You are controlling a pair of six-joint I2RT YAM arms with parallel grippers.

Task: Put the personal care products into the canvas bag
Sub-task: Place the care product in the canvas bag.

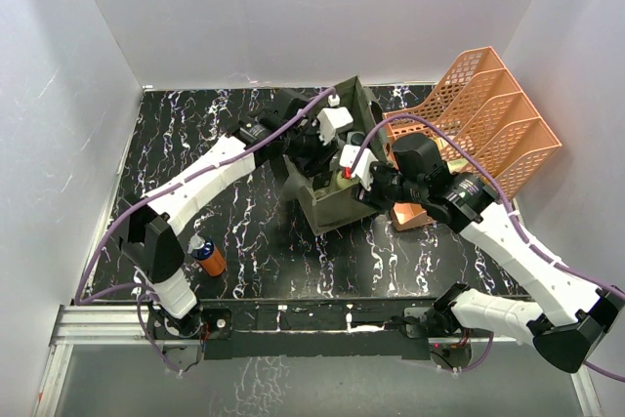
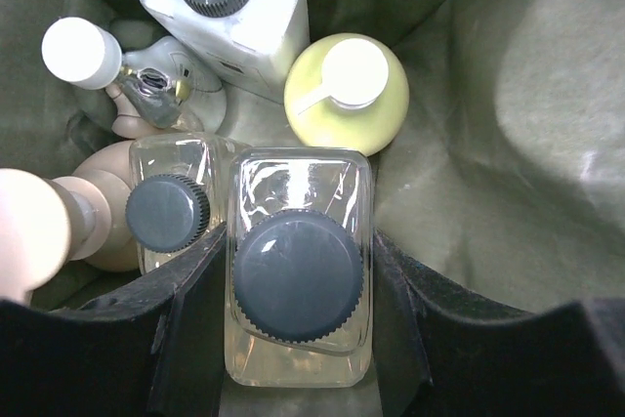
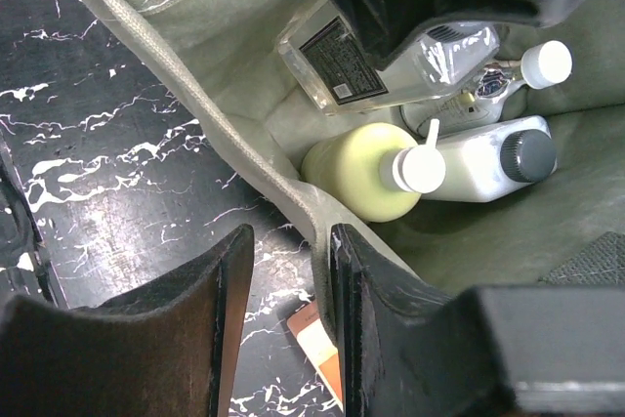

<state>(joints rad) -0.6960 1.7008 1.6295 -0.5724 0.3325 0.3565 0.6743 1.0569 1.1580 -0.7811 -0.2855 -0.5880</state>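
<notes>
The clear bottle's black cap is still above the second clear bottle's cap, so my left gripper next needs to lower its bottle to the bag's bottom beside that second one and let go.
The olive canvas bag [image 1: 327,210] stands mid-table. My left gripper [image 2: 296,256] reaches down inside it, shut on a clear bottle with a black cap [image 2: 298,275]. Around it in the bag lie a second clear bottle [image 2: 167,213], a tan bottle with a beige cap [image 2: 34,231], a white bottle [image 2: 262,21], a pale yellow bottle [image 2: 347,95] and a small white-capped bottle [image 2: 82,52]. My right gripper [image 3: 285,290] is open and straddles the bag's rim [image 3: 317,217], its inner finger against the fabric. An orange bottle with a blue-white top [image 1: 207,257] lies on the table at the left.
The orange lattice tray organizer [image 1: 483,119] stands at the back right, close to the bag. The tray organizer's near corner [image 1: 410,214] lies on the table beside the bag under my right wrist. White walls enclose the black marbled table [image 1: 264,241].
</notes>
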